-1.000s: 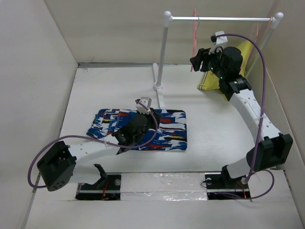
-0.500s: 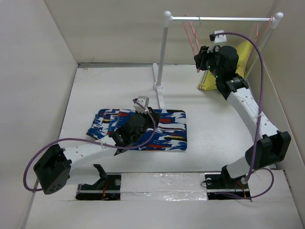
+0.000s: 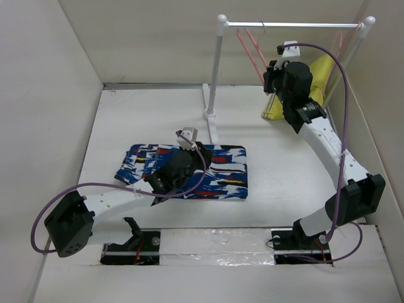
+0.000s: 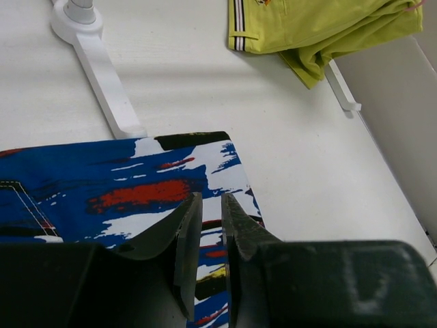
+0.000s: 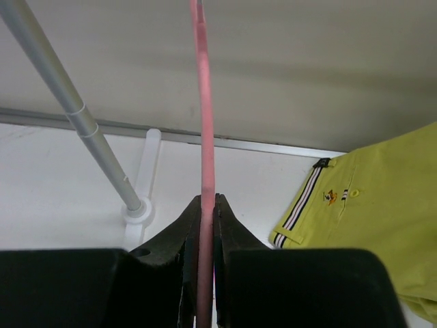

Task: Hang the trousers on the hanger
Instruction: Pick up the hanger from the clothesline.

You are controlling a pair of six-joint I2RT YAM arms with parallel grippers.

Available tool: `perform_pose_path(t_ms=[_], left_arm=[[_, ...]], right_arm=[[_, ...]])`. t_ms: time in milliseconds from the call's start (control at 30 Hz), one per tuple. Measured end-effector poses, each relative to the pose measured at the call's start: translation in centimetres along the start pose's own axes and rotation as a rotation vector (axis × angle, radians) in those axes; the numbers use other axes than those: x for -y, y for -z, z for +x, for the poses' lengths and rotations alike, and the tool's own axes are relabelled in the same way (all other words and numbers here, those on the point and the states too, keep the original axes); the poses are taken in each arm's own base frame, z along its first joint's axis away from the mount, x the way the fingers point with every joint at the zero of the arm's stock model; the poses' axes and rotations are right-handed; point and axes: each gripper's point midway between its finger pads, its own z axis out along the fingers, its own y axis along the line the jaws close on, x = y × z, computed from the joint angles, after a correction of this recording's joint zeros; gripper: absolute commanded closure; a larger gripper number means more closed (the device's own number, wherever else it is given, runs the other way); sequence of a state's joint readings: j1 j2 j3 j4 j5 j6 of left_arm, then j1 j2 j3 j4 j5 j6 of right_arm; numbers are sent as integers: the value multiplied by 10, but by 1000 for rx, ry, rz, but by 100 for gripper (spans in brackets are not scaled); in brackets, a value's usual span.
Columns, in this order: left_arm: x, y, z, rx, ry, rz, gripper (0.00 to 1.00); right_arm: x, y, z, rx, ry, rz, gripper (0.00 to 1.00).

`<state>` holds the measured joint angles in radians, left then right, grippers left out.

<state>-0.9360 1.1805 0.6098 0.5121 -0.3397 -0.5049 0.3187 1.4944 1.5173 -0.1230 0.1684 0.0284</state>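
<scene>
The right gripper moves back and down from the bar (image 3: pixel 303 25) to beside the trousers' edge nearest the garment and releases the hanger next, as the trousers lie below.
The trousers (image 3: pixel 218 170), bright blue with white, red and black splashes, lie flat on the table (image 4: pixel 95 178). My left gripper (image 3: pixel 201 161) hovers well above their right part. Its jaws (image 4: pixel 212 198) stand a narrow gap apart, and only fabric shows through the gap. The pink hanger (image 3: pixel 251 52) hangs by its hook from the rail (image 3: pixel 303 25). My right gripper (image 3: pixel 270 71) is shut on one of its thin pink bars (image 5: pixel 203 102). In the right wrist view the bar runs straight up from between the closed fingers (image 5: pixel 207 198).
The white rack has a post (image 3: pixel 216 69) and a foot (image 4: pixel 102 75) just behind the trousers. A yellow-green garment (image 3: pixel 319 79) hangs at the rack's right end on another pink hanger (image 3: pixel 341 41), its lower part resting on the table (image 4: pixel 321 24). Walls enclose the table.
My right gripper closed on the pink hanger and shifted a little right, turning the hanger on the rail. My left gripper's jaws parted slightly above the trousers.
</scene>
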Motion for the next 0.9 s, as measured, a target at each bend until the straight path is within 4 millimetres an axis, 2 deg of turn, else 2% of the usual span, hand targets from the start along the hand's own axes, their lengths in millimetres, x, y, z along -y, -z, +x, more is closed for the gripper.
perform_pose_path(t_ms=[233,433,567,633,700,900], left_arm=[[2,0,1,-7,2,12,76],[8,4,-2,-7,8,43,71],[16,5,-7,-6,13,72,65],[23,5,-13,0,18,93,61],[34,4,-24,14,26,122,59],[78,-5,-68,86,59,223,52]], right_arm=[[0,15,-17,44,35,63,100],[11,36,-46,134,27,117,100],[17,47,-46,148,21,133,100],[18,50,-37,138,19,133,100],[19,53,-16,105,25,133,100],[21,72,65,-33,24,126,100]])
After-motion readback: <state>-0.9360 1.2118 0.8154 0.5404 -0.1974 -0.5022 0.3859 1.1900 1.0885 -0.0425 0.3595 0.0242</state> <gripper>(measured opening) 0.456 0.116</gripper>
